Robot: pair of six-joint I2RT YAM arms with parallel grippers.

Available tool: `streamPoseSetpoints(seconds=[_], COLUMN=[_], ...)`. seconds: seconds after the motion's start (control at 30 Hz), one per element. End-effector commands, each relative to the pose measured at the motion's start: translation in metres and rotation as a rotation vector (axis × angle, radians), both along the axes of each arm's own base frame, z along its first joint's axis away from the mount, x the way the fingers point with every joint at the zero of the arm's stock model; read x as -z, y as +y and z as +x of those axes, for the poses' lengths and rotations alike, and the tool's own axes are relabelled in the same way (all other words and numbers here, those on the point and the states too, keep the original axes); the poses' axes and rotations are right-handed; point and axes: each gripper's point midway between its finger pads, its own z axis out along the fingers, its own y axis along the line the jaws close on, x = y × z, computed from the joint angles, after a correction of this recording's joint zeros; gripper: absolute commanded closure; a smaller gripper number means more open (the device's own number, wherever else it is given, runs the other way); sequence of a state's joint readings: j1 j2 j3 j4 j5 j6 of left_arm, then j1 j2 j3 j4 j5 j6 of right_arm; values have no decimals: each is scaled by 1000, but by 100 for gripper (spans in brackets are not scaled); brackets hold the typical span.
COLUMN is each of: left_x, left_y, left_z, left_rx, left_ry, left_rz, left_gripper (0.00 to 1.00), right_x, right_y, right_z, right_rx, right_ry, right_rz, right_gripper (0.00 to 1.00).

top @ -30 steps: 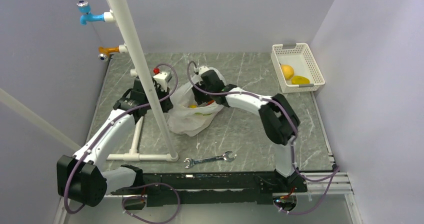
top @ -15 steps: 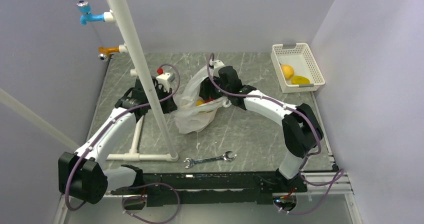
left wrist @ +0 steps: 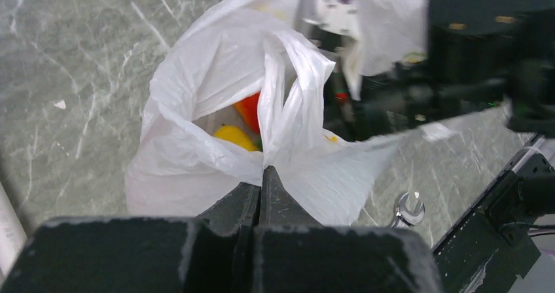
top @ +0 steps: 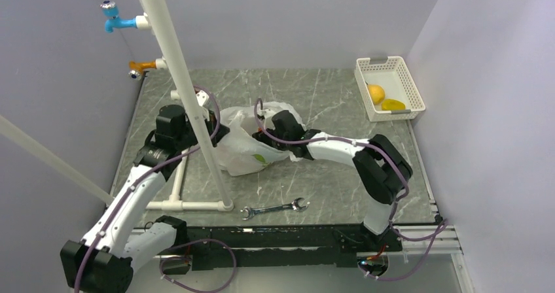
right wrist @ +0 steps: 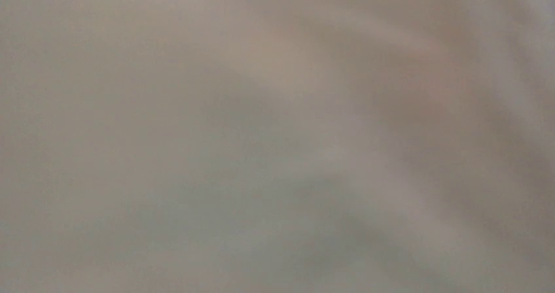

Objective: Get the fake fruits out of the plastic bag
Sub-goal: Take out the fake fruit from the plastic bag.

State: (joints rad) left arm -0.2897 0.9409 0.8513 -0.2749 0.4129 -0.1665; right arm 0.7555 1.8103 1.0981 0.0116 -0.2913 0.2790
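My right gripper will next rise out of the plastic bag and go over the lattice basket (top: 391,85) to release, as that basket stands outward and to its right in the top view.
The plastic bag (top: 243,150) lies crumpled on the table's middle, white with a green leaf print. In the left wrist view its mouth gapes, and a red fruit (left wrist: 249,110) and a yellow fruit (left wrist: 233,136) lie inside. My left gripper (left wrist: 263,171) is shut on the bag's near rim, left of the bag (top: 208,124). My right gripper (top: 280,125) reaches into the bag's mouth from the right. Its fingers are hidden by the plastic, and its own camera shows only blurred grey film.
A white lattice basket (top: 409,84) at the back right holds two yellow fruits (top: 375,93). A steel wrench (top: 275,208) lies near the front edge. A white pipe frame (top: 190,103) rises beside my left arm, with a blue tap (top: 114,22) and an orange tap (top: 139,67).
My right gripper moved down, deeper into the bag's mouth. My left gripper rose, still gripping the rim.
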Motion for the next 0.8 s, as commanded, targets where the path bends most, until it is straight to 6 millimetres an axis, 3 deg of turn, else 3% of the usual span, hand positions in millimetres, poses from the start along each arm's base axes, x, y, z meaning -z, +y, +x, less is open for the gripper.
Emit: streamPoseSetpoints(seconds=[0.0,0.1,0.17,0.33,0.47,0.63,0.77], left_x=[10,18,20,24,26,27,27], left_y=[4,-6,-10,-2,1,4,2], left_z=[15,13,11,12,12,13,13], left_rx=[-38,22,52,8,-4,-24,-11], left_ry=[67,115,132,123,131,136,140], left_rz=[17,5,-4,26,42,56,48], left_gripper=[100,100,100,100,100,100,100], right_x=[-82,-113,-131,-170,-199,-213,-233], right_y=[13,23,21,3,-9,-12,-22], right_z=[1,-6,5,27,24,4,5], right_rx=[-95,-127,-71,-16,-80,-158,-122], right_ry=[-195,-194,-203,-90,37,66,-37], right_rz=[172,279,329,587,781,820,773], right_gripper=[100,100,99,100,100,100,100])
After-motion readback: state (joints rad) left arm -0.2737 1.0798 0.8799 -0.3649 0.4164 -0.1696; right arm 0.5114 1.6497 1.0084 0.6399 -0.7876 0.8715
